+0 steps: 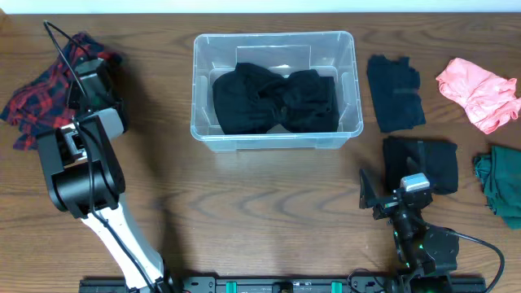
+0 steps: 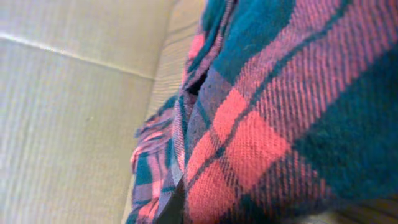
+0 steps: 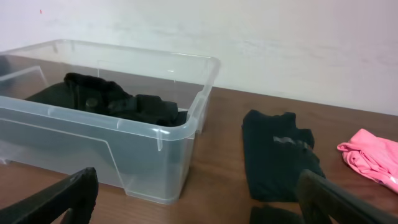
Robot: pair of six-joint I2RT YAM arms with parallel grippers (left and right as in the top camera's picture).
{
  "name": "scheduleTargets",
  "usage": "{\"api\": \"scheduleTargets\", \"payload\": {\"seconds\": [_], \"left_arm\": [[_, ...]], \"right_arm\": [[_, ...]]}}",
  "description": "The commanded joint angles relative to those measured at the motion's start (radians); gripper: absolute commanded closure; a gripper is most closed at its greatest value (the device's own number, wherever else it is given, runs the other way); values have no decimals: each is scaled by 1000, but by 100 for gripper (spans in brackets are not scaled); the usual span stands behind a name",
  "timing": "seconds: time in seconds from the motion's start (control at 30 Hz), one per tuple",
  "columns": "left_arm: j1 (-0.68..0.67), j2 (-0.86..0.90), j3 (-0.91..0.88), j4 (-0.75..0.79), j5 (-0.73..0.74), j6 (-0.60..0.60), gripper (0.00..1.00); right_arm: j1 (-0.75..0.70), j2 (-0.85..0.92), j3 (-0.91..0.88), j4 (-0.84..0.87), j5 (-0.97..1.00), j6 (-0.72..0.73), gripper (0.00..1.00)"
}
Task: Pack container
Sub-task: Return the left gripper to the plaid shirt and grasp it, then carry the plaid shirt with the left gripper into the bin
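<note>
The left gripper lifts the plaid cloth (image 1: 32, 106) next, crosses toward the clear container and lowers it onto the black clothing (image 1: 273, 102) to release it, as it's still outside.
The clear container (image 1: 277, 137) stands at the table's back middle with black clothing (image 1: 273, 102) lying in it. It also shows at the left of the right wrist view (image 3: 124, 146), with the black clothing (image 3: 118, 102) inside. My left gripper (image 1: 96, 77) is down on a red and dark plaid cloth (image 1: 32, 106) at the far left. That plaid cloth (image 2: 261, 124) fills the left wrist view and hides the fingers. My right gripper (image 1: 399, 194) is open and empty near the front right, with its fingers wide apart (image 3: 193, 186).
A black garment (image 1: 395, 94) lies right of the container and shows in the right wrist view (image 3: 277, 155). A folded black piece (image 1: 427, 159) lies in front of it. A pink cloth (image 1: 480, 91) and a dark green cloth (image 1: 501, 183) lie at the right edge.
</note>
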State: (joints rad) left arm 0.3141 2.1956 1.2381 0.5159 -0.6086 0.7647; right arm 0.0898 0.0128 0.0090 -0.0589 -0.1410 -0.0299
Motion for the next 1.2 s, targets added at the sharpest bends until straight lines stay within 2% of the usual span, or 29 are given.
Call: {"api": "scheduleTargets", "payload": {"seconds": [0.0,0.3,0.63,0.83,0.97,1.17], "left_arm": [[-19,-56,3,9,-108,-56,94],[-166,-323,3,-95,-133,-54,94],[-468,-591,3,-224,-133,111,94],[-668,-626,3,-296,-106,189,94],[-771,-626,3,-370,-17,188,94],[-886,-613,3,-379,47,188,94]], "right_arm": [[-14,-6,-3,-2,3,14,1],[-14,-6,-3,-2,3,14,1],[-14,-6,-3,-2,3,14,1],[-14,-6,-3,-2,3,14,1],[-14,-6,-3,-2,3,14,1],[-14,-6,-3,-2,3,14,1]]}}
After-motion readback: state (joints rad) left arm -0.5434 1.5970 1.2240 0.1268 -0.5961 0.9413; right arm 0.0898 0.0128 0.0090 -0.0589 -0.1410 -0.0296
